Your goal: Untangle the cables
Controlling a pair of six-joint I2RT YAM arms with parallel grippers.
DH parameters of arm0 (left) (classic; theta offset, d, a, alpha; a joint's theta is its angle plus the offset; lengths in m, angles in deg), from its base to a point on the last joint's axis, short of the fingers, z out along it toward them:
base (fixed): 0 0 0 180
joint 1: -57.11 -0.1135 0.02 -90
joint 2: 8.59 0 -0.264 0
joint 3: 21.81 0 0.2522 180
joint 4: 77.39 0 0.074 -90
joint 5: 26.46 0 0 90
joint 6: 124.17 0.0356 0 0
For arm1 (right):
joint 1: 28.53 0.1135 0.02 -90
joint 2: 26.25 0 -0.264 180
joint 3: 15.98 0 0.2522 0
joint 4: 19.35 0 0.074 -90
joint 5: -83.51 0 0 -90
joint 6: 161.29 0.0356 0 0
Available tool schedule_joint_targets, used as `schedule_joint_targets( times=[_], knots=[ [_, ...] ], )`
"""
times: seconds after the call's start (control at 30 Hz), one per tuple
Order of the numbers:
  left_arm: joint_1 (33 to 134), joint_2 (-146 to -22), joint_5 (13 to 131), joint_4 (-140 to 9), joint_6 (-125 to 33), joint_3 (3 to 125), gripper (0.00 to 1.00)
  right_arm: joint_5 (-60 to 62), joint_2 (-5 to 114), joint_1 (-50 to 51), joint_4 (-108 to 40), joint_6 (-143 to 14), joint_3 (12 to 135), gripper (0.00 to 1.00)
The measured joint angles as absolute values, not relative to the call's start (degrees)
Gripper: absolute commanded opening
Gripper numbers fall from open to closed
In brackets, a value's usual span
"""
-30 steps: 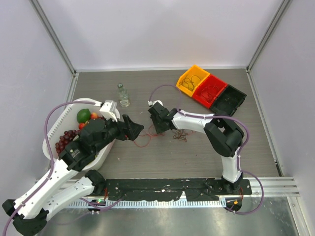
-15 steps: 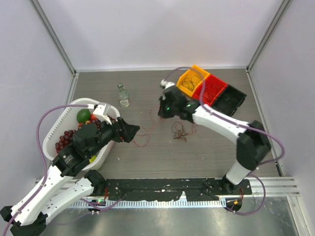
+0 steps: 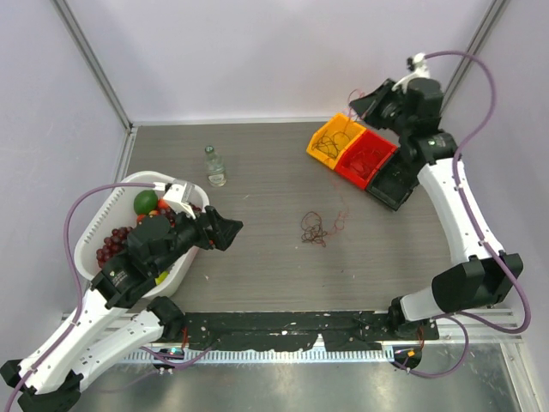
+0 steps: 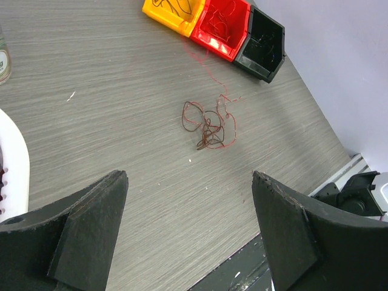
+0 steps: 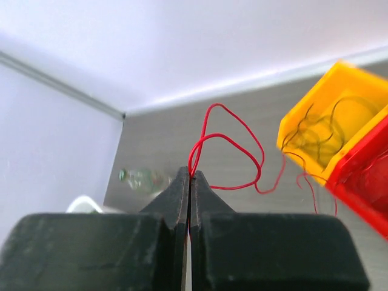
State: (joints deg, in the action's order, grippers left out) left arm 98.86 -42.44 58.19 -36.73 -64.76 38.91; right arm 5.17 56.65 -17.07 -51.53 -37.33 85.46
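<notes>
The robot's right gripper will swing over, go down and let go of the loop of the red cable, as the red bin of matching cables is below that gripper and to its right in the top view.
A small tangle of dark brown cables [image 3: 312,229] lies mid-table, also seen in the left wrist view [image 4: 206,128]. One thin red cable [image 3: 341,213] rises from it toward the bins. My right gripper [image 3: 360,101] is raised high above the yellow bin at the back right. It is shut on a loop of that red cable [image 5: 229,140], pinched at the fingertips [image 5: 191,177]. My left gripper [image 3: 230,228] hovers left of the tangle. It stands wide open [image 4: 189,182] with nothing between its fingers.
Yellow [image 3: 334,137], red [image 3: 367,154] and black [image 3: 399,176] bins sit in a row at the back right, the yellow one holding brown cables. A small glass bottle [image 3: 214,166] stands at the back. A white basket [image 3: 86,233] of fruit sits left.
My right gripper closed on the red cable at the tangle, then swung up and back right above the bins, drawing the cable out. My left gripper drew back slightly to the left.
</notes>
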Motion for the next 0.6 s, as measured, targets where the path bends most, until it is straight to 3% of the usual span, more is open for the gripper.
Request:
schedule_joint_targets(
  times=[0.23,0.6],
  knots=[
    [98.86,-42.44,58.21,-36.73,-64.78,38.83,0.88,3.58,57.06,-25.55,-50.33,-36.87,93.88,0.01],
    [98.86,-44.21,58.74,-36.76,-63.77,38.8,0.88,2.29,64.23,-29.92,-50.76,-36.0,106.36,0.01]
  ],
)
